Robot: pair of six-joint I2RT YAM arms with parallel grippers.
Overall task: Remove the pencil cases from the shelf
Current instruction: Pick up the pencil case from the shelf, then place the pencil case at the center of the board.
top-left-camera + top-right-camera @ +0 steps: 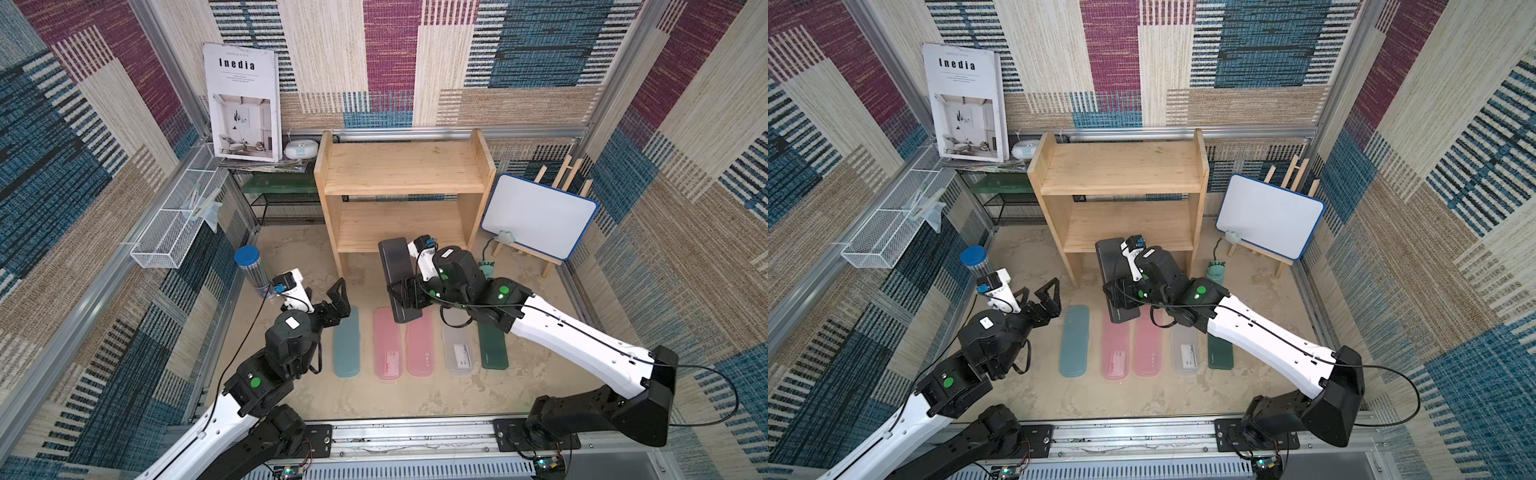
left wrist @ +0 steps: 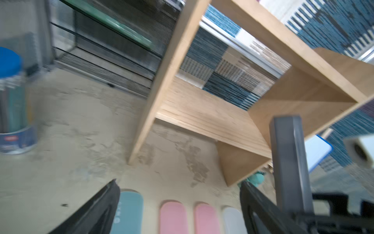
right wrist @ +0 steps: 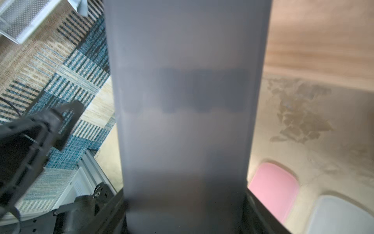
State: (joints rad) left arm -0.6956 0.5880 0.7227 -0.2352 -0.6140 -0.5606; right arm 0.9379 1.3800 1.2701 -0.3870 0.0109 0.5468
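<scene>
My right gripper carries the black case across and down to release it next, as bare tabletop at the row's end point(image 1: 1043, 345) is free for it, past the light blue case.
The light wooden shelf point(image 1: 403, 166) point(image 1: 1121, 166) stands at the back with both tiers bare. In front of its lower tier my right gripper point(image 1: 405, 296) point(image 3: 185, 212) is shut on the near half of the black pencil case point(image 1: 397, 270) point(image 3: 186, 101), held above the table. Below lie five cases in a row: light blue point(image 1: 347, 345), two pink point(image 1: 387, 345) point(image 1: 420, 347), frosted clear point(image 1: 457, 351) and dark green point(image 1: 493, 347). My left gripper point(image 1: 1037, 296) point(image 2: 179, 183) hangs open and empty beyond the blue case's far end.
A blue-capped clear cylinder of pencils point(image 1: 251, 268) stands left of my left gripper. A white wire basket point(image 1: 174, 224) hangs on the left wall, and a black mesh rack point(image 1: 286, 203) sits beside the shelf. A whiteboard on an easel point(image 1: 538, 216) and a small teal figure point(image 1: 486, 268) are right.
</scene>
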